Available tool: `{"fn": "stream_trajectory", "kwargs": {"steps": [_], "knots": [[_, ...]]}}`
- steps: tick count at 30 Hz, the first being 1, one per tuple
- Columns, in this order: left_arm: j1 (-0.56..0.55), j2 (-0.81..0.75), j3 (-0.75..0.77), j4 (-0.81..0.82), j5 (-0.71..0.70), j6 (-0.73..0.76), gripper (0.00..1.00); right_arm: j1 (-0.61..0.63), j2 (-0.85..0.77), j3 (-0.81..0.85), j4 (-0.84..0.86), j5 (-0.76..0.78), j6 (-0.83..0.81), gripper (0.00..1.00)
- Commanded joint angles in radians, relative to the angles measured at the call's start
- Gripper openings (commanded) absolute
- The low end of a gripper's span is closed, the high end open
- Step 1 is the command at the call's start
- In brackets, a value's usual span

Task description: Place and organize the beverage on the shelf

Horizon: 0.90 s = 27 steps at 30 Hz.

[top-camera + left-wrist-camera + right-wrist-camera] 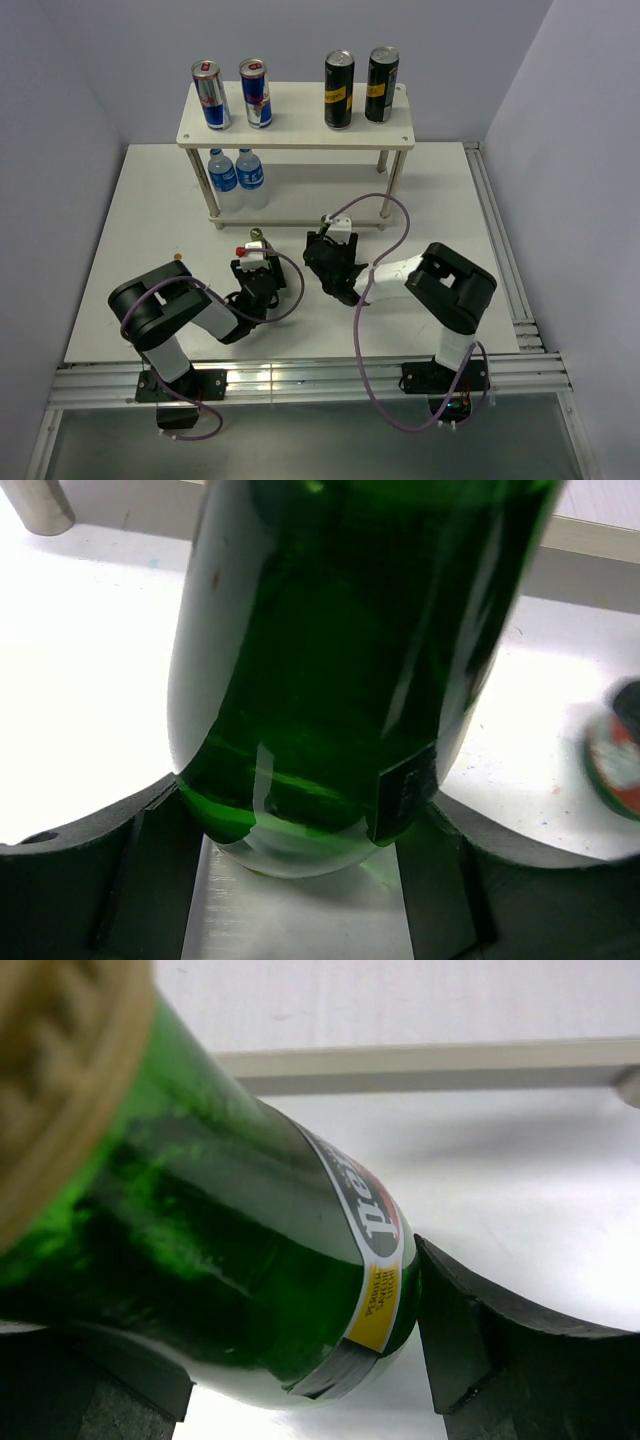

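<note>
I will carry the green bottle outward with my right gripper next and let it go on the lower level's empty end (354, 193) (510, 1005), because that space is outward of the gripper.
A green glass bottle (340, 660) fills the left wrist view, standing between my left gripper (305, 825) fingers (90, 880), which press on both of its sides near the base. A second green bottle (200, 1250) with a red, white and yellow label lies tilted across my right gripper (290, 1360), touching both fingers (490, 1350). From above, the left gripper (258, 265) and right gripper (335, 252) sit side by side in front of the shelf (295, 128) and mostly hide the bottles. Two silver-and-blue cans (210, 95) and two black cans (339, 90) stand on the top board.
Two clear water bottles (223, 172) with blue labels stand on the lower tier at the left. The blurred red-and-white round thing (615, 750) right of the left gripper's bottle is the bottle held in the right gripper. Grey walls close in on both sides, and the shelf legs (385, 190) stand just beyond the grippers.
</note>
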Motion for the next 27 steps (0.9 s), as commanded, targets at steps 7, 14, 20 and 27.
{"fn": "stream_trajectory", "kwargs": {"steps": [7,14,20,27], "knots": [[0.002,0.017,-0.01,0.068,-0.023,-0.034,0.0,0.004,-0.217,0.037,-0.026,0.179,-0.093,0.0],[0.003,0.014,-0.006,0.046,-0.019,-0.038,0.0,-0.06,-0.214,0.129,-0.023,0.164,-0.147,0.0],[0.003,0.011,-0.009,0.042,-0.015,-0.041,0.0,-0.141,-0.17,0.218,-0.01,0.113,-0.179,0.0],[0.0,0.023,-0.006,0.045,-0.004,-0.046,0.0,-0.232,-0.086,0.3,-0.01,0.057,-0.173,0.0]]}}
